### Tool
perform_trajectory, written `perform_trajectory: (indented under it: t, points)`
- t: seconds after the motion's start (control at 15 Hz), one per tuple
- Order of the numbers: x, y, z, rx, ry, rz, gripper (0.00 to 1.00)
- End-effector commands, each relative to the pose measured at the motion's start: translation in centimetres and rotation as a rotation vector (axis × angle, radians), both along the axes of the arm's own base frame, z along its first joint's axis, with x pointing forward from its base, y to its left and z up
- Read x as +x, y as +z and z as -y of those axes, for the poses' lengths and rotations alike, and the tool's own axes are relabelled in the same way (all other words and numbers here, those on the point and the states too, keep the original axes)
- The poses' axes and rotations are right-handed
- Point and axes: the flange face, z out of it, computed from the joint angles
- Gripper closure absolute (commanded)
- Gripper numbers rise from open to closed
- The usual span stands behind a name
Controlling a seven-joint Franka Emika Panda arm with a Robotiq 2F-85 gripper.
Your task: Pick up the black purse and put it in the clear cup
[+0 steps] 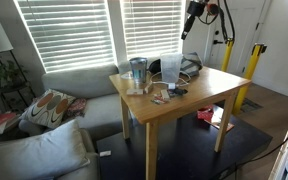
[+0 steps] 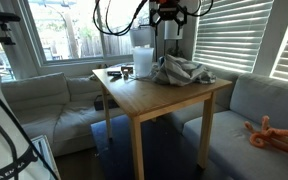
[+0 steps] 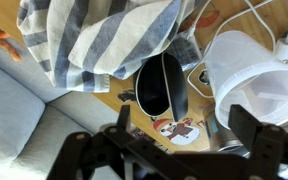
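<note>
My open gripper lowers onto the black purse's edge by the clear cup next, a finger to each side, and closes. That edge lies uncovered below.
In the wrist view the black purse (image 3: 162, 85) lies on the wooden table, a dark oval pouch between a striped cloth and the clear cup (image 3: 249, 80). The cup is tall, whitish and translucent, and stands upright just right of the purse. It also shows in both exterior views (image 1: 170, 68) (image 2: 142, 58). My gripper (image 3: 184, 140) is open and empty, high above the purse and cup. Both exterior views show the gripper (image 1: 192, 12) (image 2: 169, 15) well above the table's far side. The purse shows in exterior view 1 as a dark shape between the metal tumbler and the clear cup.
A grey-and-white striped cloth (image 3: 104, 40) (image 2: 182, 70) is heaped beside the purse. A shorter metal tumbler (image 1: 137, 72) stands near the cup. A Santa picture (image 3: 179, 128) and a small flat dark item (image 2: 114, 73) lie on the table (image 2: 154, 95). Grey sofas stand on two sides of the table.
</note>
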Motion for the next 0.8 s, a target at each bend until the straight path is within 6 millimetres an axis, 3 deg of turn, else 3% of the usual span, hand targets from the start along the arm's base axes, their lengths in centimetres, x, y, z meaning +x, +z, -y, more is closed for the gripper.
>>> perform_trajectory:
  t: [0.0, 0.27, 0.73]
  points:
    - [1.4, -1.4, -0.9, 0.048, 0.115, -0.048, 0.00]
    - [3.0, -3.4, -1.3, 0.096, 0.290, -0.118, 0.00]
    - [5.9, -6.1, -0.3, 0.137, 0.383, -0.182, 0.00]
